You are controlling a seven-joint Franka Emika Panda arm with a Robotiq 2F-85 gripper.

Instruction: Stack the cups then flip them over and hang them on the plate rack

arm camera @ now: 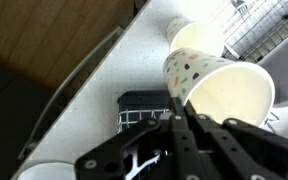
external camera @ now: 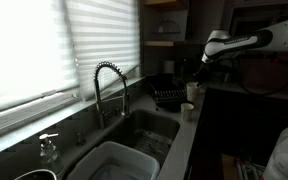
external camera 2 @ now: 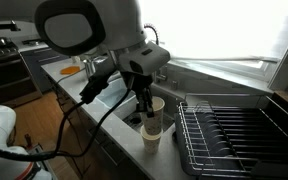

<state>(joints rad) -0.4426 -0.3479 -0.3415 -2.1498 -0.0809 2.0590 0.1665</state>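
Observation:
The second cup (external camera 2: pixel 150 133) is open below the held dotted cup (external camera 2: pixel 157 108). My gripper should move down next, lower the held cup into the opening of that open cup and let go of the held cup's rim.
My gripper (external camera 2: pixel 144 98) is shut on the rim of a whitish dotted cup (external camera 2: pixel 157 108) and holds it tilted just above a second cup (external camera 2: pixel 151 136) standing on the counter. In the wrist view the held cup (arm camera: pixel 224 90) fills the right side, its mouth facing the camera. The other cup (arm camera: pixel 192 38) is behind it, and my gripper (arm camera: pixel 177 108) pinches the held cup's wall. The black wire plate rack (external camera 2: pixel 239 135) lies beside the cups, and it also shows in the wrist view (arm camera: pixel 269 30). In an exterior view both cups (external camera: pixel 189 104) stand in front of the rack (external camera: pixel 168 97).
A coiled-spring faucet (external camera: pixel 109 85) stands over the sink (external camera: pixel 149 130), which holds a large white tub (external camera: pixel 114 162). A soap dispenser (external camera: pixel 49 148) stands by the window. The second cup (arm camera: pixel 144 110) sits below the gripper. The counter edge runs near the cups.

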